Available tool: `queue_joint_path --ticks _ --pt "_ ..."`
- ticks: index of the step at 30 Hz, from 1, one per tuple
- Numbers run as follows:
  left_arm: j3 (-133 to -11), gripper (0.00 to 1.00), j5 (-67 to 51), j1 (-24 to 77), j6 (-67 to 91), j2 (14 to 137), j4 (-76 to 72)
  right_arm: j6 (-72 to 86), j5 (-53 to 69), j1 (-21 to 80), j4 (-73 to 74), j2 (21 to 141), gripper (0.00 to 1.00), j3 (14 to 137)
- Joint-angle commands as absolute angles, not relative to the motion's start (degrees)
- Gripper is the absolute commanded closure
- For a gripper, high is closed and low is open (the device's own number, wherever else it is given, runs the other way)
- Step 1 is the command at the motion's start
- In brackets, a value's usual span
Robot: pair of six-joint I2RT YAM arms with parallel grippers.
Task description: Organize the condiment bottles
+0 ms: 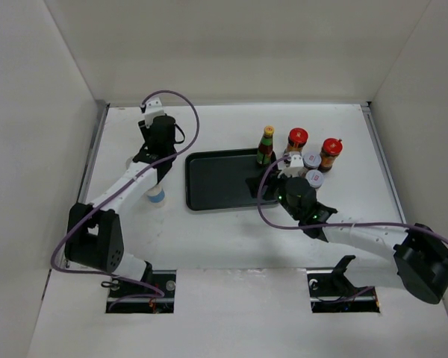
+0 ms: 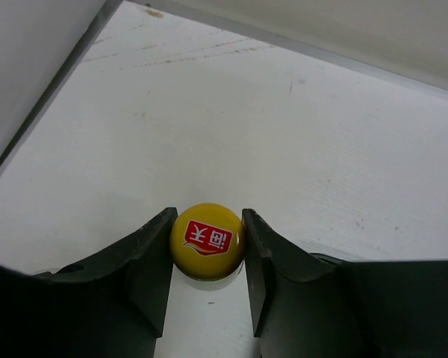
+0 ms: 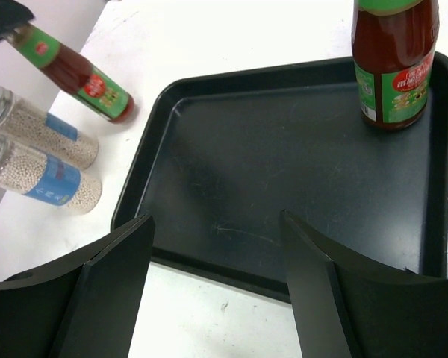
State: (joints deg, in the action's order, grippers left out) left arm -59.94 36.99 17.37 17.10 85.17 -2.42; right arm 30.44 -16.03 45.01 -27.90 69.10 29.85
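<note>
I will swing my left gripper to the right in the top view next and stand its bottle next to the matching yellow-capped bottle, where the tray is empty.
My left gripper [image 2: 207, 246] is shut on the yellow cap [image 2: 207, 240] of a slim dark green-labelled bottle [image 3: 71, 71], left of the black tray; it looks tilted in the right wrist view. Two silver-topped blue-banded cylinders [image 3: 45, 127] [image 3: 52, 181] stand beside it; one shows under the left arm [image 1: 157, 195]. A second yellow-capped bottle [image 1: 266, 145] stands in the tray's far right corner [image 3: 394, 67]. My right gripper [image 3: 216, 220] is open and empty over the tray's near edge. Two red-capped bottles [image 1: 297, 139] [image 1: 331, 153] and two white-lidded jars [image 1: 311, 159] [image 1: 314, 177] stand right of the tray.
The black tray [image 1: 216, 183] lies mid-table and holds only the one bottle [image 3: 231, 179]. White walls enclose the table on the left, far and right sides. The right arm's wrist [image 1: 299, 195] sits close to the white-lidded jars.
</note>
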Motion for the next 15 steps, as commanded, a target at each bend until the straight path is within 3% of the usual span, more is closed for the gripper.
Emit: queue_joint_path --ticks 1,15 --pt "-66.8 0.84 40.2 20.1 12.4 77.2 -10.8 30.4 -16.1 45.5 -32.3 68.6 0.26 30.8" --pt "-72.0 0.83 33.1 38.1 14.1 81.7 -11.8 32.5 -27.1 42.6 -35.4 58.5 0.25 23.9"
